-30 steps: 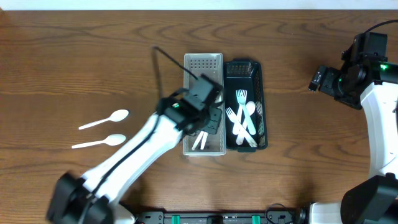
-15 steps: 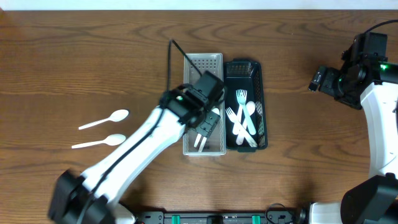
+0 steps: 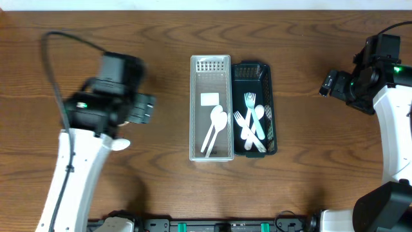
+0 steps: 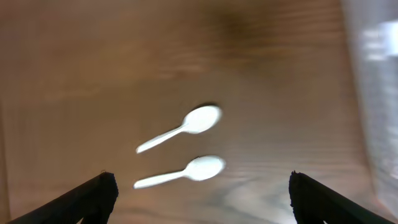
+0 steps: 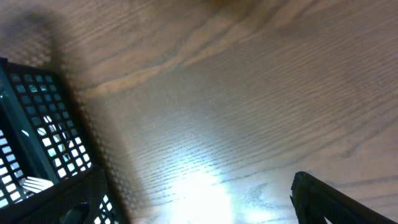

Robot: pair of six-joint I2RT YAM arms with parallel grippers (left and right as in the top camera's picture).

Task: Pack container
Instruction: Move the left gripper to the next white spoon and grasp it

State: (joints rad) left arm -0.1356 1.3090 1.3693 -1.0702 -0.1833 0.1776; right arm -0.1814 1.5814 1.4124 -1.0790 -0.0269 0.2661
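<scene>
The left gripper moves down and to the left in the overhead view onto the farther white spoon's handle next. That spoon lies below it and to that side.
A clear plastic container stands mid-table with two white spoons lying in it. Right beside it, a dark mesh container holds white forks and a spoon. My left gripper hovers open and empty over the table to the left of the containers. In the left wrist view two more white spoons lie on the wood, ahead of the open left gripper. My right gripper is open and empty at the far right, well clear of the dark container.
In the overhead view my left arm covers most of the loose spoons, and only one bowl shows. The clear container's edge is at the right of the left wrist view. Bare wood lies below the right gripper.
My left gripper opened over the clear container, left a spoon there, then swung left to above the loose spoons. The right arm has not moved.
</scene>
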